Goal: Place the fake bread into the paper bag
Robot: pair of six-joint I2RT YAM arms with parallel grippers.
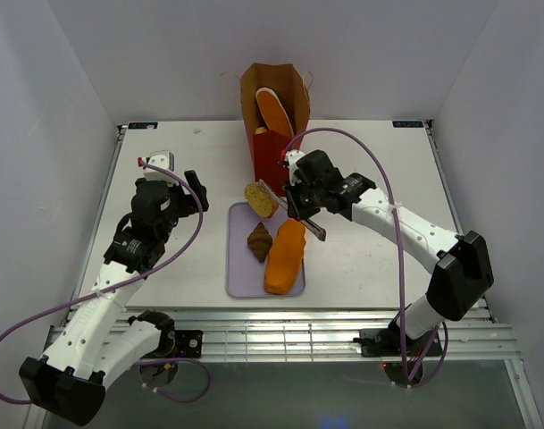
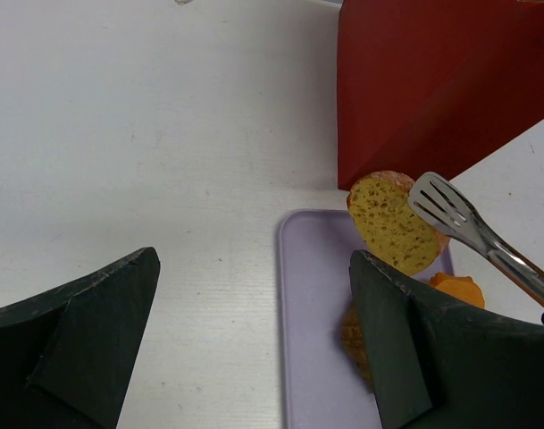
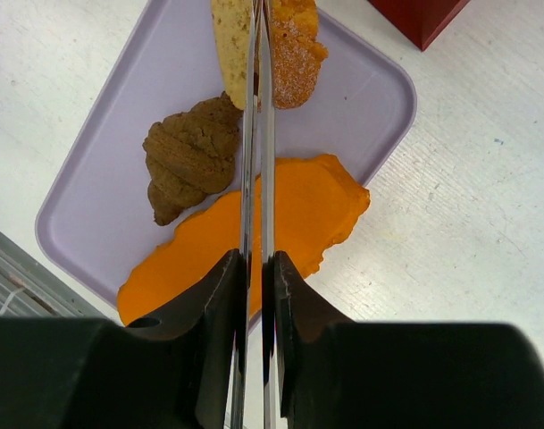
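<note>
The robot's right gripper will next lift the tongs and move outward over the paper bag's opening [image 1: 274, 98], which is higher than the tan bun slice and beyond it.
The paper bag [image 1: 273, 134] stands open at the back, with an orange loaf [image 1: 276, 109] inside. My right gripper [image 1: 300, 204] is shut on metal tongs [image 1: 294, 213]. The tong tips [image 2: 441, 204] rest against a tan bun slice [image 1: 259, 198] standing on edge at the far end of the lavender tray [image 1: 240, 277]. I cannot tell whether they pinch it. A brown croissant [image 1: 259, 240] and a long orange loaf [image 1: 287, 257] lie on the tray. My left gripper [image 1: 187, 192] is open and empty, left of the tray. The right wrist view shows the tongs [image 3: 258, 134] over the croissant [image 3: 191, 156] and loaf [image 3: 280, 223].
The bag's red lower half [image 2: 432, 80] stands just beyond the tray's far end [image 2: 312, 304]. White walls close in the table on three sides. The table's front edge has a metal rail [image 1: 280, 340].
</note>
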